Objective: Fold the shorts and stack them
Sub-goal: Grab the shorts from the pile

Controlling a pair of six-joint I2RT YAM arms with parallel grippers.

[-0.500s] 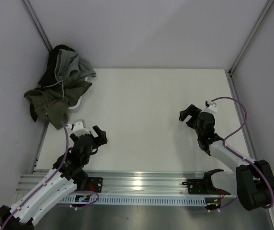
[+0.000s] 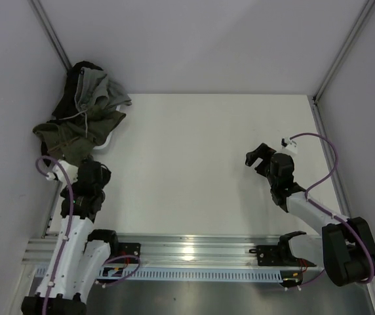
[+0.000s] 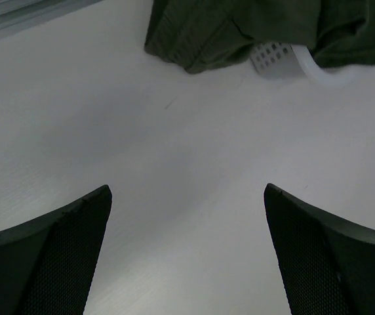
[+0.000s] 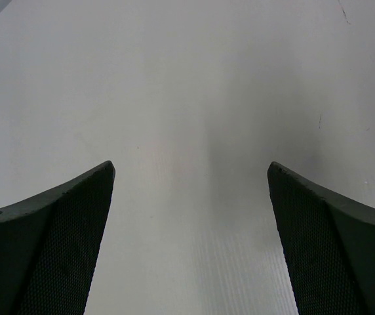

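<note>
I will move my left gripper outward next, to the left in the top view, to the olive-green shorts' waistband (image 2: pixel 71 144) (image 3: pixel 204 33).
Crumpled olive-green shorts (image 2: pixel 79 128) lie in a heap at the table's far left corner, with a grey garment (image 2: pixel 96 88) on top. In the left wrist view the olive fabric (image 3: pixel 233 29) fills the upper edge. My left gripper (image 2: pixel 90 168) points at the near edge of the heap and stops just short of it. It is open (image 3: pixel 187 197) with only bare table between its fingers. My right gripper (image 2: pixel 258 156) hovers over the right half of the table, open (image 4: pixel 191 170) and holding nothing.
A white basket rim (image 3: pixel 305 65) pokes out from under the heap, also seen as a white edge (image 2: pixel 112 138) from above. White walls and metal frame posts (image 2: pixel 50 33) close in the table. An aluminium rail (image 2: pixel 194 249) runs along the near edge.
My left arm has swung left, turning its gripper from the table's middle toward the heap of shorts. The right arm has not moved.
</note>
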